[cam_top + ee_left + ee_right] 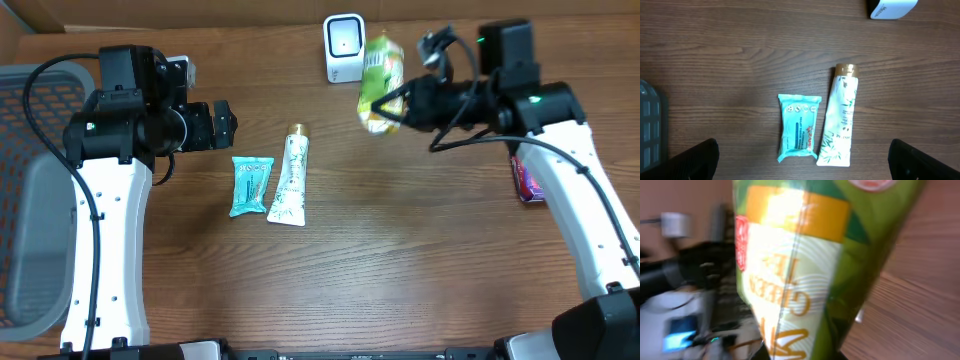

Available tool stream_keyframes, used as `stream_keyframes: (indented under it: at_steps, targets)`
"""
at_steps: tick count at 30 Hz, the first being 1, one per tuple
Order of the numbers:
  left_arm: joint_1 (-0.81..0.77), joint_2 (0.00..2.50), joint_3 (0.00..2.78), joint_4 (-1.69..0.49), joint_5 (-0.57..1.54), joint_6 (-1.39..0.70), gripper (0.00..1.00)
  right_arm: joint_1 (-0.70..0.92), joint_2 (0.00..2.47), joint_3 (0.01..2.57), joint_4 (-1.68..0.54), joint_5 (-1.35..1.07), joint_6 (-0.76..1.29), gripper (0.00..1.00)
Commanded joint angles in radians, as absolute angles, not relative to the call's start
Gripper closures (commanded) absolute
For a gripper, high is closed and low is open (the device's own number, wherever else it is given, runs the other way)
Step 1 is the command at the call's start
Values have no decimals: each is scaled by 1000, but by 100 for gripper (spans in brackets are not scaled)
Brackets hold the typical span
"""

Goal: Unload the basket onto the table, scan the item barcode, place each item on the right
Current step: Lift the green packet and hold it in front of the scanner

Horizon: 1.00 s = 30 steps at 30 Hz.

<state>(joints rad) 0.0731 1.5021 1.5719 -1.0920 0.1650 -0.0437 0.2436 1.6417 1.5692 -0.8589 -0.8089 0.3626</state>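
The right gripper will next carry the green tea packet [378, 72] to the scanner, then lower it and let it go beside the pink and purple packet, because the tabletop there is clear.
My right gripper [388, 104] is shut on a green tea packet [378, 72] and holds it in the air just right of the white barcode scanner [344, 47] at the table's far edge. The packet [805, 265] fills the right wrist view, its yellow-and-white printed face toward the camera, and hides the fingers. My left gripper [225, 122] hangs open above the table with nothing between its fingers [695, 160]. Below it lie a teal wipes packet [799, 128] and a white tube with a gold cap [840, 120], side by side.
A grey basket [30, 200] stands at the left edge of the table. A pink and purple packet [527, 180] lies under the right arm. The teal wipes packet [250, 186] and the tube [290, 178] sit left of centre.
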Motion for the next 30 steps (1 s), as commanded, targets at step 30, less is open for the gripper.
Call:
stream_keyframes:
  at_steps: [30]
  targets:
    - [68, 1505, 1591, -1093, 173, -19, 0, 541, 2511, 2356, -503, 956, -659, 96]
